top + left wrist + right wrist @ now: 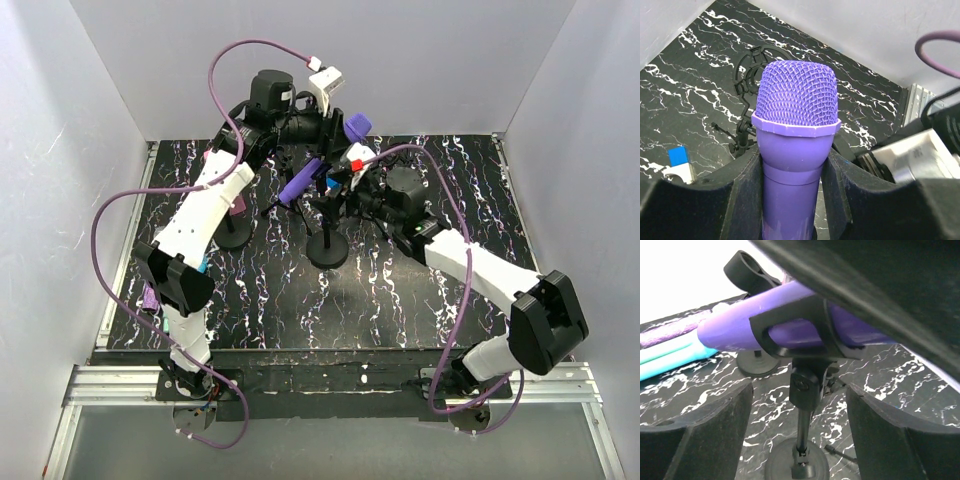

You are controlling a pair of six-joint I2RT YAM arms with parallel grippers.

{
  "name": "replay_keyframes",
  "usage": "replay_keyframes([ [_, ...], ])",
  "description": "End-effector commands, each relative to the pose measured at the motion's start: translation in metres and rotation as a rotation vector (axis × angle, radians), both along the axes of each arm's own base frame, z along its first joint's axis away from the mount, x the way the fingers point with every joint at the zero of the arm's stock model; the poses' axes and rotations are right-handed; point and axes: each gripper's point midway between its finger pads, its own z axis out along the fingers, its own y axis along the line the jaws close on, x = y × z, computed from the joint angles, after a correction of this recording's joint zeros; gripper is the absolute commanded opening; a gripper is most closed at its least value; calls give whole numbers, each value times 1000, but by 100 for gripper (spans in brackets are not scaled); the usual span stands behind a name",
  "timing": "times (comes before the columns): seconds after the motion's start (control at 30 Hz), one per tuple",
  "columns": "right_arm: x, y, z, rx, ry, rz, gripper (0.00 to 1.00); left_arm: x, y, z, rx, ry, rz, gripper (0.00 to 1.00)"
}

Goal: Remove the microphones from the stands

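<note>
The near part of the tabletop is bare just to the right of the microphones lying there. My left gripper will next swing back, to the left in the top view and down, and let go of the microphone (296, 184) there.
The purple microphone (296, 184) lies tilted in the clip (790, 337) of a black stand (328, 248), its mesh head (357, 125) pointing to the back. My left gripper (333, 122) is shut on the microphone's neck just below the head. In the left wrist view the head (797, 95) rises between the two pads (740, 190), and the gripper (792, 172) presses both sides. My right gripper (338, 195) is open. Its fingers (695, 435) stand wide apart on either side of the stand's pole (802, 427), below the clip, without touching it.
A second black stand (232, 238) with a round base stands to the left, holding a pink microphone; the empty ring holder of another stand, at the back right, shows in the left wrist view (751, 75). White walls close in the black marbled table (420, 300) on three sides. Purple cables loop over both arms.
</note>
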Motion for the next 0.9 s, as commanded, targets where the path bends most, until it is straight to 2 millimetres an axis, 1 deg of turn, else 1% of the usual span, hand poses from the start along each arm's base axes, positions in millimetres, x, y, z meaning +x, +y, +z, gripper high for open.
replay_keyframes([
  [0.0,18,7,23,33,-145,-126,79,-25,10,59,-110,-43,7,0],
  [0.03,21,6,22,30,-143,-142,76,-25,10,61,-114,-43,6,0],
  [0.07,24,6,20,28,-136,-164,71,-24,11,63,-118,-46,8,0],
  [0.13,27,6,19,29,-120,-177,64,-26,11,65,-122,-49,3,0],
  [0.17,27,6,17,29,-113,-178,59,-27,12,68,-125,-53,-1,0],
  [0.23,29,4,14,33,-88,-199,42,-30,13,70,-123,-71,-24,0],
  [0.33,33,-3,9,39,-21,-258,2,-31,18,82,-122,-129,-26,0],
  [0.4,36,-9,0,20,28,-305,1,-33,24,98,-127,-191,-15,0],
  [0.43,36,-12,-6,-1,49,-314,1,-35,28,111,-128,-272,-27,0],
  [0.5,35,-16,-19,-28,74,-322,1,-54,36,152,-166,-473,-67,0],
  [0.53,34,-16,-23,-24,98,-330,1,-57,39,171,-165,-579,-57,0],
  [0.57,34,-17,-27,-29,120,-336,1,-56,43,185,-154,-649,-27,0],
  [0.63,32,-17,-34,-38,145,-336,1,-56,59,219,-145,-768,53,0],
  [0.7,32,-15,-39,-53,152,-322,1,-57,76,242,-127,-868,133,0],
  [0.73,32,-14,-44,-65,154,-316,1,-57,81,245,-101,-916,146,0],
  [0.77,32,-13,-46,-70,155,-314,1,-56,88,250,-50,-1002,163,0],
  [0.83,33,-12,-47,-78,156,-312,1,-50,107,265,6,-1089,270,0],
  [0.87,32,-11,-47,-80,156,-303,1,-44,116,267,47,-1112,318,0],
])
